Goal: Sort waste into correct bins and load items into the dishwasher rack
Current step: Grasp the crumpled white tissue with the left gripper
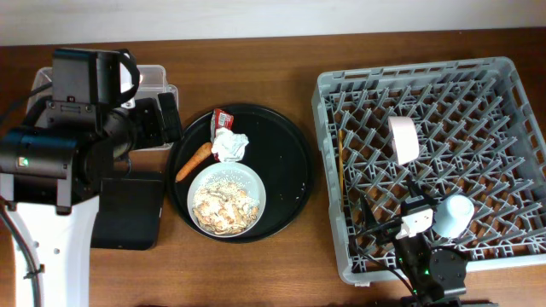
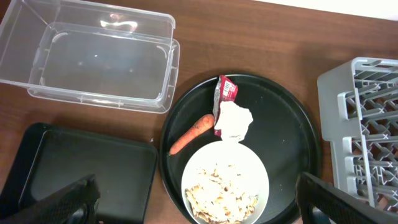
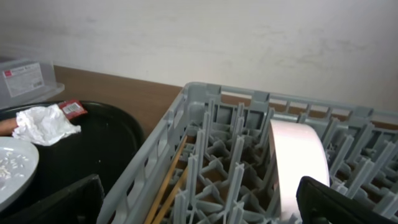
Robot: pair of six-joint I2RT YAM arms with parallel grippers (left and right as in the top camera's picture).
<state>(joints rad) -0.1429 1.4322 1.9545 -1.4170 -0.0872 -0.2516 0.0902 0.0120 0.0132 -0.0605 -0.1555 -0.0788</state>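
Note:
The tissue overlaps the wrapper, so my left gripper will lower its fingers across to the tissue's corner (image 1: 225, 142) (image 2: 231, 114) next, which is below and to its right in the overhead view.
The carrot piece (image 1: 194, 161), white tissue (image 1: 229, 145), red wrapper (image 1: 222, 118) and a white plate (image 1: 252, 181) of rice-like scraps (image 1: 223, 205) lie on a round black tray (image 1: 286, 162). The clear box (image 2: 93, 62) and the shallow black tray (image 2: 81, 168) sit to its left. My left gripper (image 2: 199, 211) is open and empty, high up, to the back left of the plate. The grey rack (image 1: 512, 153) holds the white bowl (image 1: 403, 139) on its side, the blue cup (image 1: 455, 213) and the chopsticks (image 1: 341, 166). My right gripper (image 3: 199, 205) is open and empty over the rack's front left.
The rack takes up the right half of the table. My left arm's body covers part of the clear box and the black tray in the overhead view. A pale wall runs along the table's far edge.

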